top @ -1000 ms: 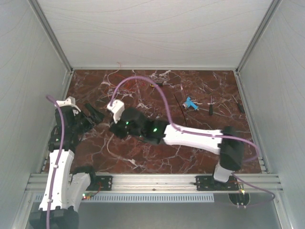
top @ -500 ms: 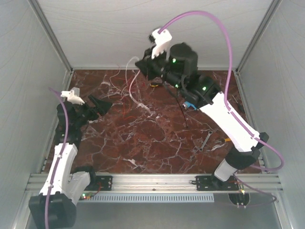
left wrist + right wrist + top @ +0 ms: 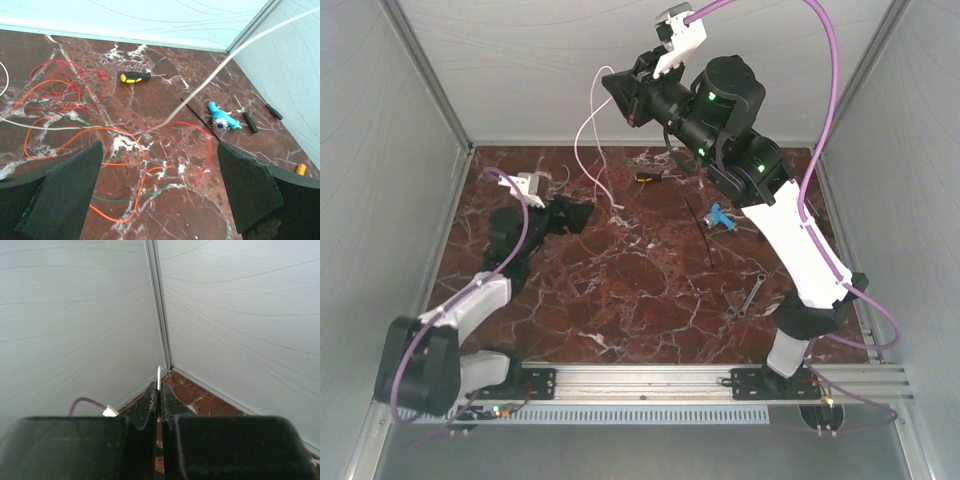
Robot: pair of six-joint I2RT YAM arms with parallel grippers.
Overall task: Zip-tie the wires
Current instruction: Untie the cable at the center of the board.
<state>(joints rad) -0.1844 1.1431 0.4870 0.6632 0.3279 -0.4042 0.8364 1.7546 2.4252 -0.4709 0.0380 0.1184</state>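
My left gripper moves outward onto the hanging white wire [image 3: 600,152] and closes its open fingers next. This is because my right gripper holds that wire up off the loose loops of the other wires.
My right gripper [image 3: 612,88] is raised high over the back of the table and is shut on a white wire [image 3: 582,135]. That wire hangs down in a loop to the marble top. In the right wrist view a mid-part of it pokes out between the closed fingertips. The other wires, red [image 3: 65,80], orange [image 3: 122,150] and green, lie in loose loops at the back left. My left gripper [image 3: 576,215] hovers open just above them; nothing sits between its fingers [image 3: 75,190]. The white wire [image 3: 200,87] rises across that view. The black zip tie [image 3: 700,230] lies flat at mid-table.
A black-and-yellow screwdriver [image 3: 645,178] lies near the back wall. A blue tool [image 3: 720,217] and small screwdrivers [image 3: 247,120] are at the back right. A wrench [image 3: 750,295] lies to the right of centre. White walls close in three sides.
The right arm rose from low over the table to high at the back, drawing the white wire up. The left gripper swung right toward the wires.
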